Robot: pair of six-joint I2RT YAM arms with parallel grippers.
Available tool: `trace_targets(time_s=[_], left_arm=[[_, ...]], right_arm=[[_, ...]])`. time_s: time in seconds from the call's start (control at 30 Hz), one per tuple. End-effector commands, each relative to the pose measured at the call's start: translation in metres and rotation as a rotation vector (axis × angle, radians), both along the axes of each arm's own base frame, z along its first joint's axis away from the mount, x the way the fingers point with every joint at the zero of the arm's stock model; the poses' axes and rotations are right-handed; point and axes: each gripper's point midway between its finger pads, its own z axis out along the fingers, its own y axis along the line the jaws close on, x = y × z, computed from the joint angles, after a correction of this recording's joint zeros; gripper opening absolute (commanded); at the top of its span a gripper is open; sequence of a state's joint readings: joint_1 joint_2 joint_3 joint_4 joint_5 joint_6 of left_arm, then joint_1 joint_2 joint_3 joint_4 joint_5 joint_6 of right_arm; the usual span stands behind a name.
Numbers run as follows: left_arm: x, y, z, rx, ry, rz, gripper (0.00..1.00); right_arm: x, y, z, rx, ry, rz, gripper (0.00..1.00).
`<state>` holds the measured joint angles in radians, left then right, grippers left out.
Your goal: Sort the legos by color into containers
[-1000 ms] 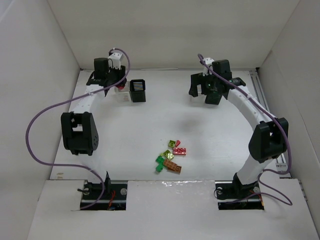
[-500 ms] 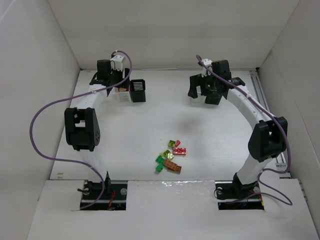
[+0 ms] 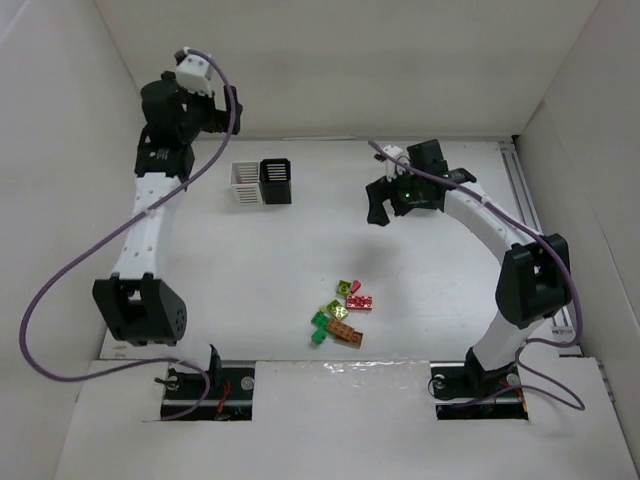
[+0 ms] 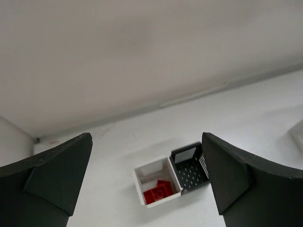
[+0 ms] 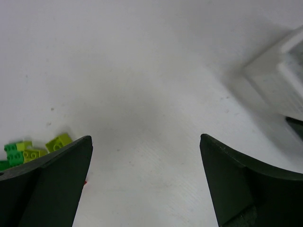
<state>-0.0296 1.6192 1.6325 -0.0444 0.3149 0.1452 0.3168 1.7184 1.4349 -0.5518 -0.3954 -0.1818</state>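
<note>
My right gripper will move back, to the left in the top view, and down around the nearest green lego, as it sticks out at the pile's edge.
The loose legos [image 3: 340,312] lie in a small pile near the table's front centre: red [image 3: 360,302], orange [image 3: 345,333], green [image 3: 320,322] and yellow-green [image 3: 344,288]. A white bin [image 3: 245,183] and a black bin [image 3: 276,181] stand side by side at the back left. Red bricks [image 4: 158,193] lie in the white bin [image 4: 140,182]; the black bin [image 4: 191,167] holds nothing. My left gripper [image 3: 165,140] hangs high above them, open and holding nothing [image 4: 146,142]. My right gripper [image 3: 390,205] is open over bare table [image 5: 146,142], with green legos [image 5: 19,153] at its left.
A second white bin [image 5: 279,80] and a dark bin corner [image 5: 296,125] sit at the right edge of the right wrist view; the right arm hides them from above. White walls enclose the table on three sides. A purple cable [image 3: 60,270] loops off the left arm.
My left gripper opened and rose from the white bin up toward the back-left corner, leaving a red brick inside. My right gripper shifted forward and left, still open.
</note>
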Motion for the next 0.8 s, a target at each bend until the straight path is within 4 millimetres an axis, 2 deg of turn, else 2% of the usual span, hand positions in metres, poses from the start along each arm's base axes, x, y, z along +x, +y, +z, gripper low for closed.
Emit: trace_targets(time_s=[0.0, 0.03, 0.07, 0.1, 0.13, 0.2, 0.23, 0.27, 0.33, 0.37, 0.47, 0.5, 0.57, 0.63, 0.67, 0.77], left_arm=[[-0.041, 0.023, 0.064, -0.013, -0.110, 0.065, 0.99], [-0.046, 0.028, 0.039, -0.002, -0.055, 0.073, 0.99], [-0.061, 0.037, 0.042, -0.002, -0.066, 0.095, 0.99], [-0.067, 0.042, 0.032, -0.001, -0.048, 0.107, 0.99], [-0.074, 0.046, -0.002, -0.011, 0.023, 0.120, 1.00], [-0.094, 0.053, -0.018, -0.012, 0.051, 0.140, 1.00], [-0.101, 0.061, -0.049, -0.012, 0.112, 0.167, 1.00], [-0.109, 0.060, -0.059, -0.012, 0.135, 0.167, 1.00], [-0.124, 0.064, -0.068, -0.013, 0.149, 0.180, 1.00], [-0.129, 0.065, -0.085, -0.011, 0.181, 0.189, 1.00], [-0.140, 0.072, -0.096, -0.005, 0.194, 0.226, 1.00], [-0.142, 0.072, -0.097, -0.005, 0.192, 0.226, 1.00], [-0.145, 0.071, -0.104, -0.005, 0.212, 0.226, 1.00], [-0.146, 0.071, -0.106, -0.005, 0.223, 0.226, 1.00], [-0.146, 0.071, -0.106, -0.005, 0.223, 0.226, 1.00], [-0.142, 0.073, -0.108, -0.002, 0.232, 0.236, 1.00]], right_arm=[[-0.038, 0.021, -0.002, -0.032, -0.011, 0.167, 0.99], [-0.045, 0.022, -0.010, -0.047, 0.005, 0.190, 0.99], [-0.049, 0.024, -0.007, -0.058, -0.010, 0.219, 0.99], [-0.054, 0.022, -0.014, -0.065, 0.013, 0.220, 0.99], [-0.062, 0.029, -0.010, -0.048, 0.012, 0.259, 0.99], [-0.078, 0.037, -0.012, -0.049, 0.032, 0.316, 0.99], [-0.088, 0.046, -0.013, -0.056, 0.037, 0.355, 0.99], [-0.094, 0.050, -0.014, -0.066, 0.039, 0.384, 0.99], [-0.108, 0.060, -0.010, -0.079, 0.008, 0.457, 0.99], [-0.124, 0.074, -0.014, -0.086, 0.006, 0.522, 0.99], [-0.148, 0.094, -0.015, -0.119, -0.040, 0.647, 0.99], [-0.164, 0.107, -0.015, -0.123, -0.054, 0.714, 0.99], [-0.173, 0.116, -0.025, -0.154, -0.068, 0.788, 0.94], [-0.187, 0.132, -0.019, -0.132, -0.098, 0.905, 0.84], [-0.194, 0.133, -0.017, -0.125, -0.094, 0.942, 0.72], [-0.217, 0.143, -0.011, -0.111, -0.162, 1.078, 0.59]])
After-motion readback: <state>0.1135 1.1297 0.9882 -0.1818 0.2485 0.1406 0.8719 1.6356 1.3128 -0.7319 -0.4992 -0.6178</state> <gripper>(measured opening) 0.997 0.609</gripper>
